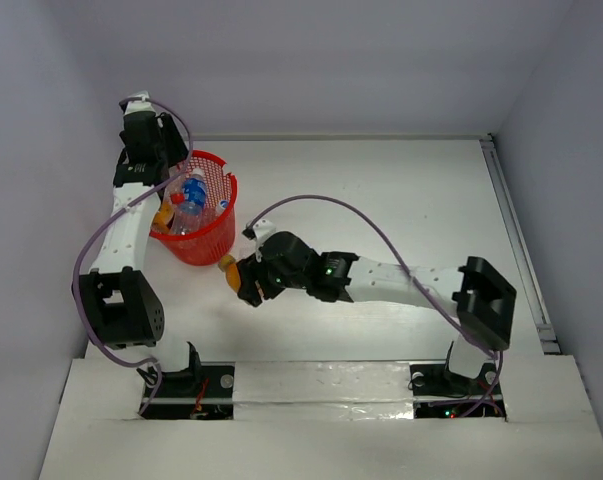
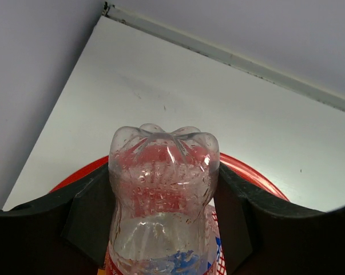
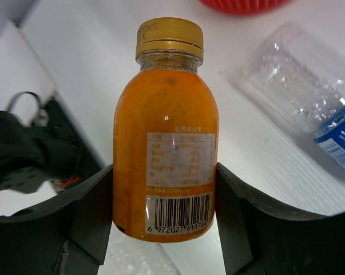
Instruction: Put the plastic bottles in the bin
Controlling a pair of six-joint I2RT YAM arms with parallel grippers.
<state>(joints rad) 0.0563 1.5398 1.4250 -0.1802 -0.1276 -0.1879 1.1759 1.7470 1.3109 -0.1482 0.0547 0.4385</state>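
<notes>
Next I need to move my right gripper up and outward over the bin's opening (image 1: 199, 194) to release the orange-filled bottle, since the bottle's cap is down by the bin's bottom.
The red mesh bin (image 1: 213, 232) stands at the left of the table, with several plastic bottles inside, one with a blue label (image 1: 193, 189). Over its rim (image 2: 249, 170) my left gripper (image 2: 163, 220) is shut on a clear bottle (image 2: 163, 183) with a red label, base pointing up. My right gripper (image 3: 165, 206) is shut on an orange-filled bottle (image 3: 166, 143) with a gold cap, both pads against its sides. From above, this bottle's cap (image 1: 225, 265) points at the bin's foot. A clear blue-labelled bottle (image 3: 301, 86) lies on the table beside it.
The bin's base (image 3: 241, 4) shows just beyond the orange bottle. The left arm (image 1: 121, 230) runs along the table's left side, with the wall close behind the bin. A purple cable (image 1: 321, 205) arcs over the right arm. A rail (image 1: 511, 230) lines the table's right edge.
</notes>
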